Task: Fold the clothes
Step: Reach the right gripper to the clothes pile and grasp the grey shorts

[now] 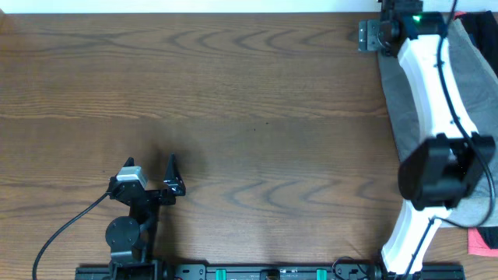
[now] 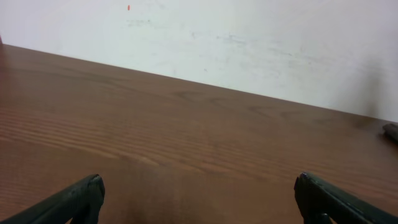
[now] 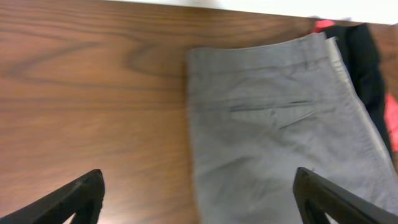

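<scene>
My right gripper needs to move down onto the edge of the shorts by the bare wood, just short of the shorts' waistband, because that edge is below its open fingers.
A dark grey pair of shorts (image 1: 401, 109) lies flat at the right edge of the wooden table, partly under my right arm. In the right wrist view the shorts (image 3: 273, 124) show a waistband at the far end and pocket seams. My right gripper (image 1: 370, 35) (image 3: 199, 186) is open and empty, above the shorts' left edge at the far right of the table. My left gripper (image 1: 152, 167) (image 2: 199, 193) is open and empty over bare wood at the front left, far from the shorts. A pale beige pair is just in view under the grey shorts.
A black cloth (image 3: 367, 56) and a red item (image 3: 392, 118) lie beside the shorts on their far side. A pink-red item (image 1: 482, 241) sits at the front right corner. A white wall (image 2: 249, 43) runs behind the table's far edge.
</scene>
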Controlling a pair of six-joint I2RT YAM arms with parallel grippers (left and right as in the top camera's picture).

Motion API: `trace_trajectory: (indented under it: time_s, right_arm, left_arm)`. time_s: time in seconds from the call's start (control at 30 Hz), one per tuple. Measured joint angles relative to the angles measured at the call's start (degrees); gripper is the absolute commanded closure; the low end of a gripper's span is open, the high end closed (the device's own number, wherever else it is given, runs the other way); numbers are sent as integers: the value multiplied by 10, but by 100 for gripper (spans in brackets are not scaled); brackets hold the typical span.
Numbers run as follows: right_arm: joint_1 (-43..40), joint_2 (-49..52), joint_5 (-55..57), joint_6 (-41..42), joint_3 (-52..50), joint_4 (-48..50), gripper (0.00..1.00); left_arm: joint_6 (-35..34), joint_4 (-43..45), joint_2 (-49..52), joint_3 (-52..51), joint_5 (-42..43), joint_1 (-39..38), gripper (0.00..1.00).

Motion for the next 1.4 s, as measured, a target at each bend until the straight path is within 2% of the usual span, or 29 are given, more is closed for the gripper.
trace_trajectory:
  time_s: [0.37, 0.53, 0.67, 0.77, 0.97, 1.13, 1.4]
  right_arm:
    - [-52, 177, 49, -25, 8, 84, 11]
    - [-56, 198, 49, -27, 8, 122, 11]
    - [-56, 200, 43, -28, 8, 145, 17]
    - [-56, 205, 40, -32, 8, 156, 30]
    - [-56, 212, 46, -36, 9, 160, 70]
    - [-56, 212, 51, -32, 10, 156, 99]
    - [-56, 210, 53, 16, 15, 139, 99]
  left_arm:
    - [0, 0, 0, 0, 0, 0, 2]
    - [0, 0, 0, 0, 0, 0, 2]
    - [0, 0, 0, 0, 0, 0, 2]
    - [0, 0, 0, 0, 0, 0, 2]
    - [0, 0, 0, 0, 0, 0, 2]
    - [0, 0, 0, 0, 0, 0, 2]
    - [0, 0, 0, 0, 0, 0, 2]
